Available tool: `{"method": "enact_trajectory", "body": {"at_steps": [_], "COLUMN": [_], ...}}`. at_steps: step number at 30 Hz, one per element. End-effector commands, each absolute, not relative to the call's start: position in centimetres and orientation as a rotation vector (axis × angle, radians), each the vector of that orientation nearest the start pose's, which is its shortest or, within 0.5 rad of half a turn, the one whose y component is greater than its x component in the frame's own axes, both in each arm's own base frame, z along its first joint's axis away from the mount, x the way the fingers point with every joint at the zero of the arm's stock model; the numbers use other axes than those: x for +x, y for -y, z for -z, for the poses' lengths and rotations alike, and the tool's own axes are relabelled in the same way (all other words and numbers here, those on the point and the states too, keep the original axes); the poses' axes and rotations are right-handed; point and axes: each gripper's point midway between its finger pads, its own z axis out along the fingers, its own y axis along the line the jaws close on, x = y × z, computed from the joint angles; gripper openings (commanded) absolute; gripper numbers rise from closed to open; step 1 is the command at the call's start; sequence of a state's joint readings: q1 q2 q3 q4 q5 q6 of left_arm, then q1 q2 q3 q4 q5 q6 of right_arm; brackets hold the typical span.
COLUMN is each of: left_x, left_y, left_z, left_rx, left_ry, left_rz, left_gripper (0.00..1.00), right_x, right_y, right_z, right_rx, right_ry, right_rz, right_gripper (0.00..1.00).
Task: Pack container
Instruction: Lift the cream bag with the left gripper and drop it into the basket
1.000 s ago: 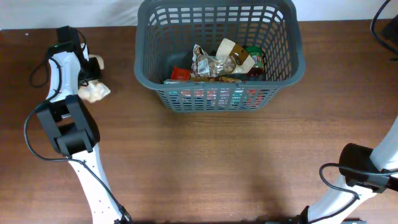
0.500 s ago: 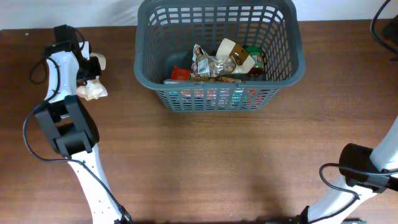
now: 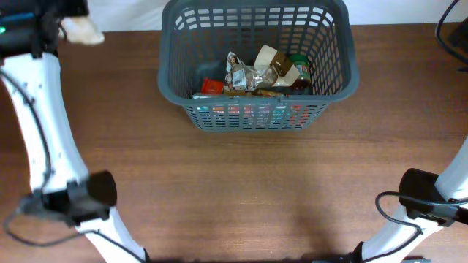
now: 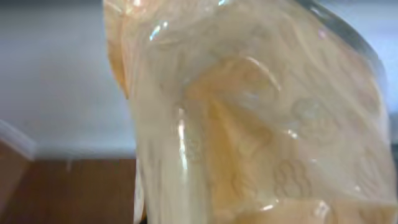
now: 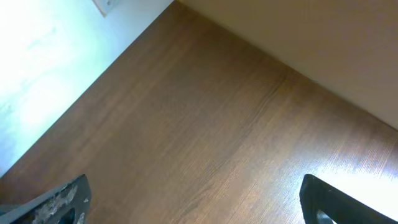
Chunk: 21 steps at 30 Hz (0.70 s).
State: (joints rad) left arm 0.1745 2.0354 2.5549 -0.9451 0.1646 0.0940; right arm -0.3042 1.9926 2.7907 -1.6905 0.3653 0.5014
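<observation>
I should first swing the beige bag over the container's rim with my left gripper, so that it can get down toward the crinkly clear bag [image 3: 245, 73] and tan box.
The container [image 3: 256, 115], a large dark grey slotted basket, stands at the back centre and holds several groceries: a crinkly clear bag [image 3: 245, 73], a tan box [image 3: 274, 62], a green-lidded jar [image 3: 298, 66] and a red pack [image 3: 212, 86]. My left gripper [image 3: 72, 26] is raised high at the far left, left of the basket, and is shut on a clear bag of beige food [image 3: 84, 31]. That bag [image 4: 249, 118] fills the left wrist view and hides the fingers. My right gripper [image 5: 193, 202] is open and empty over bare wood.
The brown wooden table [image 3: 241, 190] spreads in front of the basket. The left arm's white links [image 3: 44, 124] run down the left side. The right arm's base [image 3: 428, 204] sits at the lower right. A white wall [image 5: 37, 56] borders the table.
My left arm has lifted the beige bag off the table and carried it up and toward the back left. The right arm and the basket have not moved.
</observation>
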Motion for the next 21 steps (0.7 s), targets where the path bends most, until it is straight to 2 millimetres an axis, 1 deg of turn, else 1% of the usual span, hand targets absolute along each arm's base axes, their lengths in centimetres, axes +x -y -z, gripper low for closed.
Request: {"method": "enact_trajectory", "body": {"at_steps": [1,2,3,6,9,11,12,14,15,16,18,20,21], "left_x": [50.5,50.0,49.3,47.8,46.4,46.2,46.3,46.8,47.2,47.7,48.3,48.8,49.2], "left_y": [4.7,6.8,9.7,16.0,21.3,23.9,24.8,26.5,27.4,28.3,29.3,29.8,29.9], "left_z": [-49.1,-49.6,-49.8,-49.4,-48.4,-47.1,-46.4,-44.3,-42.7,-40.5,-37.2,-34.0,-31.9], "left_rx": [0.417,0.482,0.567,0.725,0.838,0.888,0.906,0.938,0.958,0.988,1.055,1.102,1.117], "left_ry": [-1.776,-1.748,-1.718,-1.674,-1.648,-1.653,-1.661,-1.694,-1.724,-1.763,-1.811,-1.871,-1.921], "left_rz": [0.146,0.164,0.188,0.248,0.31,0.347,0.357,0.378,0.391,0.4,0.393,0.389,0.383], "left_gripper": [0.02,0.02,0.02,0.02,0.02,0.02,0.02,0.02,0.02,0.02,0.02,0.02,0.02], "right_x": [36.6,36.6,36.6,36.6,36.6,36.6,36.6,36.6,36.6,36.6,36.6,36.6,36.6], "right_y": [17.9,17.9,17.9,17.9,17.9,17.9,17.9,17.9,17.9,17.9,17.9,17.9,17.9], "right_z": [-39.1,-39.1,-39.1,-39.1,-39.1,-39.1,-39.1,-39.1,-39.1,-39.1,-39.1,-39.1,-39.1], "right_rx": [1.1,1.1,1.1,1.1,1.1,1.1,1.1,1.1,1.1,1.1,1.1,1.1,1.1], "right_ry": [-2.142,-2.142,-2.142,-2.142,-2.142,-2.142,-2.142,-2.142,-2.142,-2.142,-2.142,-2.142,-2.142], "right_rz": [0.353,0.353,0.353,0.353,0.353,0.353,0.353,0.353,0.353,0.353,0.353,0.353,0.353], "right_gripper": [0.99,0.99,0.99,0.99,0.99,0.99,0.99,0.99,0.99,0.99,0.99,0.99,0.99]}}
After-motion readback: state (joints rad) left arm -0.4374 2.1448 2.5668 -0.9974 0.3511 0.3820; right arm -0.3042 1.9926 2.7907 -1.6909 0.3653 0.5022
